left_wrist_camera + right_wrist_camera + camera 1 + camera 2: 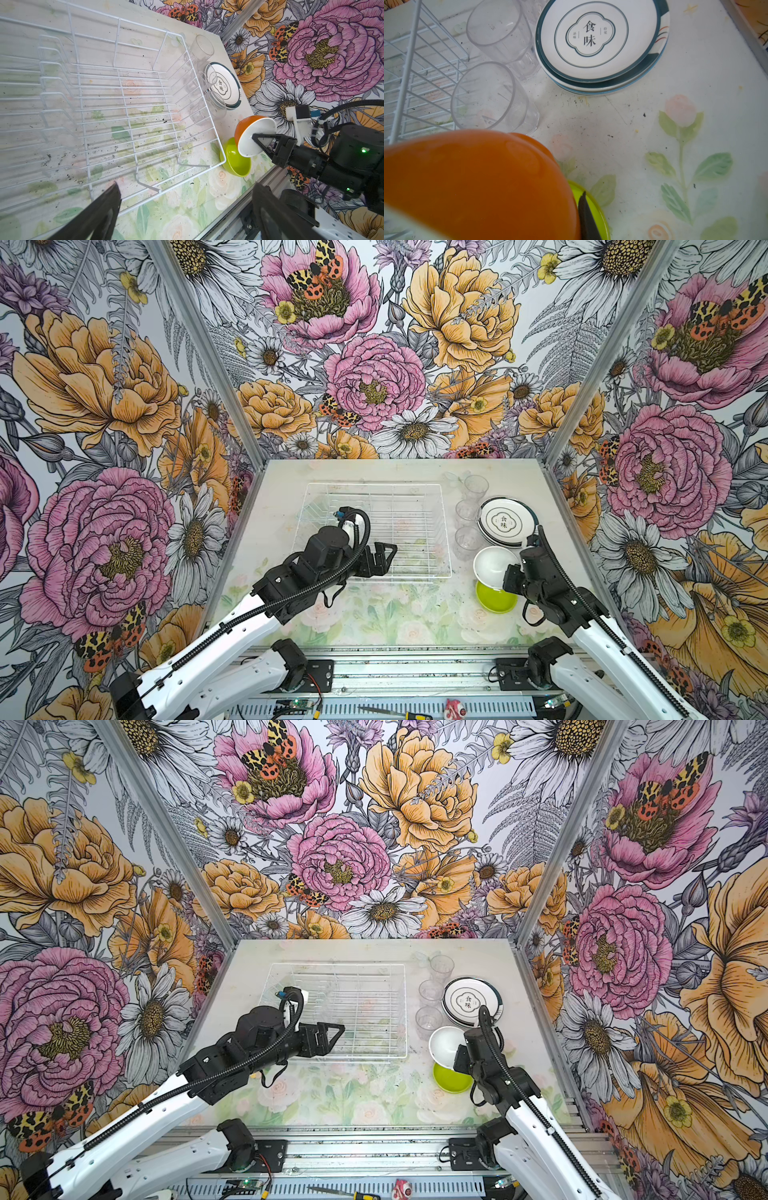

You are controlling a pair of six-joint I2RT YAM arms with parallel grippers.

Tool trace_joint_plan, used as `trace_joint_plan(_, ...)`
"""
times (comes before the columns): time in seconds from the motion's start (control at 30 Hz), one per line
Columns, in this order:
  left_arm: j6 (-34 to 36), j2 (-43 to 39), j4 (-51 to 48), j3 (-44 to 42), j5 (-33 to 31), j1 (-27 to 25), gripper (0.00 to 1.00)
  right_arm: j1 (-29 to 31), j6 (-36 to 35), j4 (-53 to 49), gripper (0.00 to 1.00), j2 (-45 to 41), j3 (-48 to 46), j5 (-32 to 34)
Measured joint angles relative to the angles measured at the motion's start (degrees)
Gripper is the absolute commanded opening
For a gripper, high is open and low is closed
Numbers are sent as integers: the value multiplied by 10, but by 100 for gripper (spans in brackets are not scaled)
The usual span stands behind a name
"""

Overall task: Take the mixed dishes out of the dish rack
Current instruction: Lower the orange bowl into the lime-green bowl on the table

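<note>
The orange bowl in my right gripper goes back and down inside the lime-green bowl's open hollow (496,599) (596,210) next for release. This is because that hollow lies below and a little back.
The dish rack (415,522) (374,994) (124,93) is a white wire basket in mid-table with nothing in it. My left gripper (388,558) (186,185) hovers open over its near edge, holding nothing. My right gripper (513,576) (254,137) is shut on the rim of the orange bowl (494,566) (243,126) (477,182), which is white inside. That bowl hangs tilted just above a lime-green bowl (494,599) (234,162) on the table. One dark finger (586,216) shows beside the orange wall; the other is hidden.
A stack of white plates (505,522) (591,37) with dark rims lies right of the rack. Three clear cups (467,510) (488,97) stand in a row between the rack and the plates. The metal rail (395,668) runs along the near table edge.
</note>
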Motion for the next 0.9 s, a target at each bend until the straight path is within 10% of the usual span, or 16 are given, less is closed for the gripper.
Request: trace_joint_plan(0.9, 35, 0, 23, -16, 26, 46, 98, -12, 51, -166, 0, 143, 98, -41)
